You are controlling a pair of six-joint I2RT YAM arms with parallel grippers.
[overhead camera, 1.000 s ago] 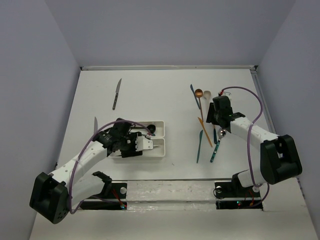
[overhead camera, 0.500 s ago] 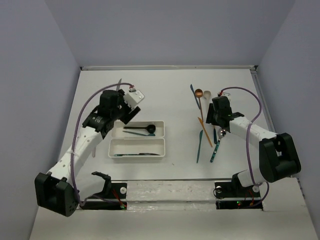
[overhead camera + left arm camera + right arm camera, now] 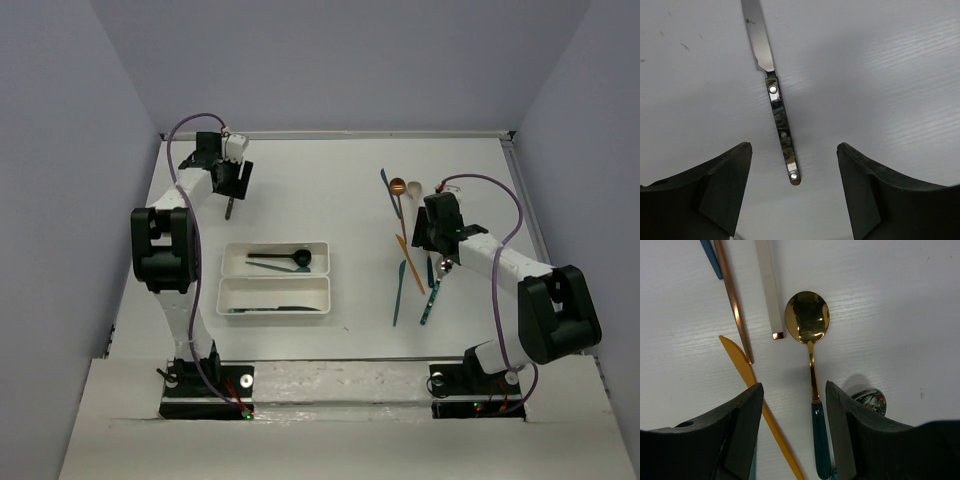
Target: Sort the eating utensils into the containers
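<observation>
The knife's dark riveted handle is below my left gripper, between the open fingers. I should next bring my left gripper down onto the handle's middle (image 3: 781, 122) and close it there.
A silver knife with a dark riveted handle (image 3: 782, 134) lies at the far left of the table (image 3: 300, 190). My left gripper (image 3: 794, 192) hangs open over its handle end, fingers on either side and not touching. In the top view that gripper (image 3: 238, 178) covers most of the knife (image 3: 229, 208). My right gripper (image 3: 794, 437) is open low over a gold spoon with a teal handle (image 3: 810, 325); the handle lies between the fingers. Two white trays sit mid-left. The far tray (image 3: 318, 245) holds a black spoon (image 3: 285, 260) and the near tray (image 3: 225, 292) a teal utensil (image 3: 275, 308).
Around the right gripper (image 3: 436, 225) lie an orange knife (image 3: 747, 371), a copper handle (image 3: 733, 302), a cream handle (image 3: 768, 290), a dark blue tip (image 3: 710, 257) and a silver spoon bowl (image 3: 871, 400). A teal knife (image 3: 399, 293) lies nearer. Grey walls enclose the table.
My left arm has moved away from the near tray and swung to the far left, stopping over the silver knife with its jaws wider. The right arm has stayed put.
</observation>
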